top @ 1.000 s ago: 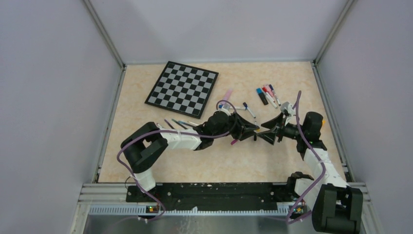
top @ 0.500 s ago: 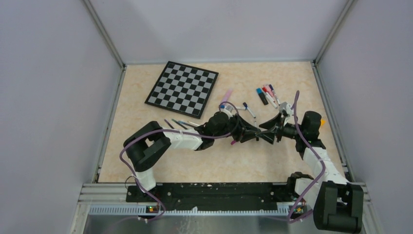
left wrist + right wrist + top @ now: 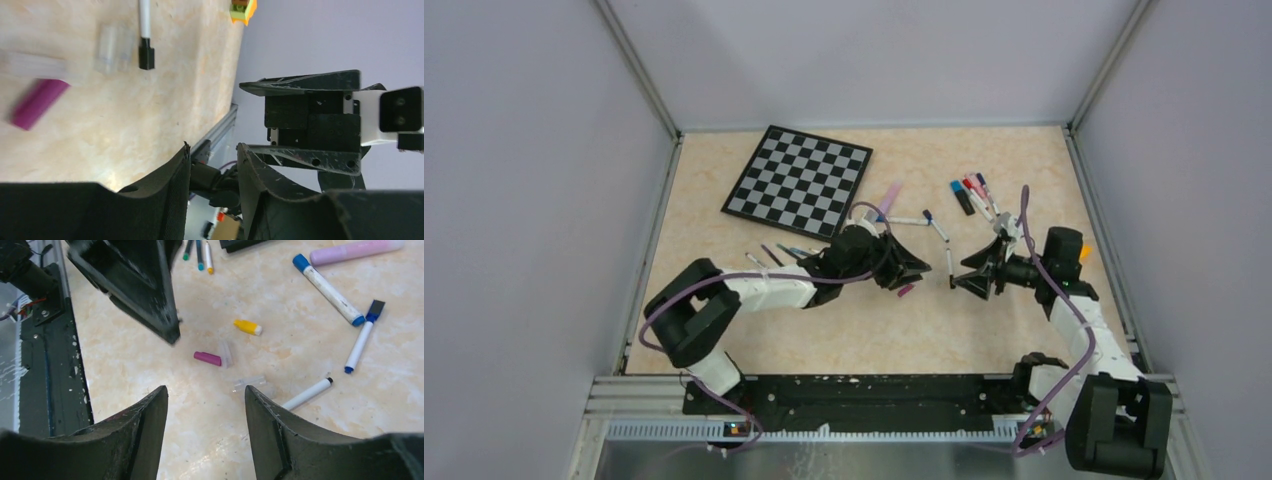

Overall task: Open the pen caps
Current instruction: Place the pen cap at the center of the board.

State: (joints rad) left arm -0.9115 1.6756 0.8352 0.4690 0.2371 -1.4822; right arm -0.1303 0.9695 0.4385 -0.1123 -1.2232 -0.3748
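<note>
The yellow cap (image 3: 247, 327) lies below the right gripper and to its left in the top view, so the right gripper will swing past the clear caps and down onto it next.
My left gripper (image 3: 911, 270) and right gripper (image 3: 961, 283) face each other a short way apart above the table, both open and empty. Between them lies a white pen with a black cap on, also in the right wrist view (image 3: 306, 394) and the left wrist view (image 3: 144, 27). A purple cap (image 3: 207, 358) lies loose below the left gripper (image 3: 140, 285), beside two clear caps (image 3: 226, 354) and a yellow cap (image 3: 247, 327). The left wrist view shows my open left gripper (image 3: 212, 160), the purple cap (image 3: 37, 102) blurred, and the right gripper (image 3: 310, 120) opposite. My right gripper (image 3: 206, 405) is partly open.
A chessboard (image 3: 799, 180) lies at the back left. Several capped markers (image 3: 971, 194) lie at the back right. A blue-capped marker (image 3: 327, 290), a blue-capped pen (image 3: 361, 342) and a pink marker (image 3: 355, 250) lie behind the grippers. Thin pens (image 3: 776, 255) lie by the left arm. A yellow-orange block (image 3: 1084, 253) sits at the right.
The two grippers, joined tip to tip before, have pulled apart. The left arm drew back to the left. The white pen now lies on the table between them.
</note>
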